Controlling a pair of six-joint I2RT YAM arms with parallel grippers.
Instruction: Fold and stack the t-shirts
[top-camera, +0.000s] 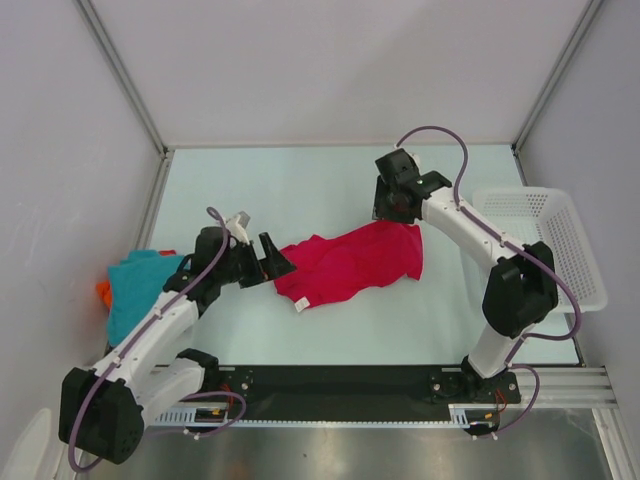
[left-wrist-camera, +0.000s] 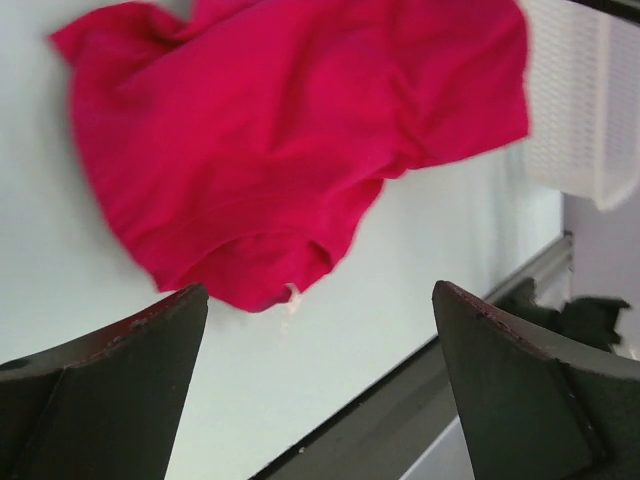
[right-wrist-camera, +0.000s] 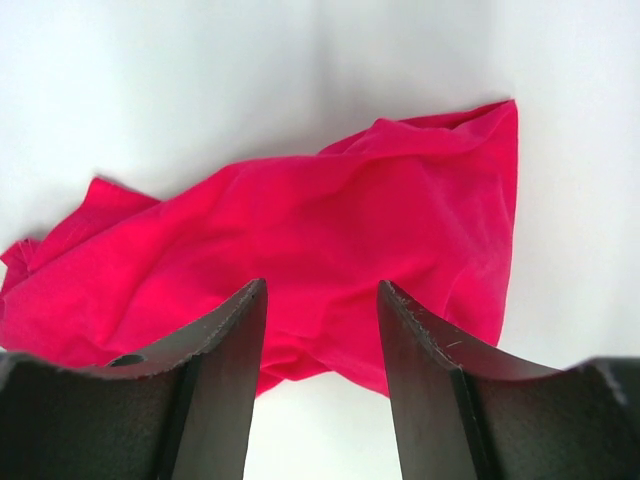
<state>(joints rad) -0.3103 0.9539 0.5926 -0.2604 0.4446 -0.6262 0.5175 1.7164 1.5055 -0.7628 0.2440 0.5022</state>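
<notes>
The crimson-pink t-shirt's tagged end is rumpled at its far corner (top-camera: 289, 250) (left-wrist-camera: 100, 70), so I need to bring my left gripper outward and down onto that corner and close.
A crimson-pink t-shirt (top-camera: 350, 265) lies crumpled in the middle of the table, with a white tag at its near left corner. It also shows in the left wrist view (left-wrist-camera: 290, 150) and the right wrist view (right-wrist-camera: 300, 250). My left gripper (top-camera: 278, 262) is open and empty just left of the shirt's left end (left-wrist-camera: 320, 300). My right gripper (top-camera: 392, 212) hovers over the shirt's far right part, open with the cloth below its jaws (right-wrist-camera: 320, 290). A teal-blue t-shirt (top-camera: 140, 285) lies bunched at the left edge, with an orange t-shirt (top-camera: 103, 293) peeking out beside it.
A white plastic mesh basket (top-camera: 545, 240) stands at the right edge of the table, also in the left wrist view (left-wrist-camera: 570, 110). A black rail (top-camera: 340, 380) runs along the table's near edge. Grey walls close in the back and sides.
</notes>
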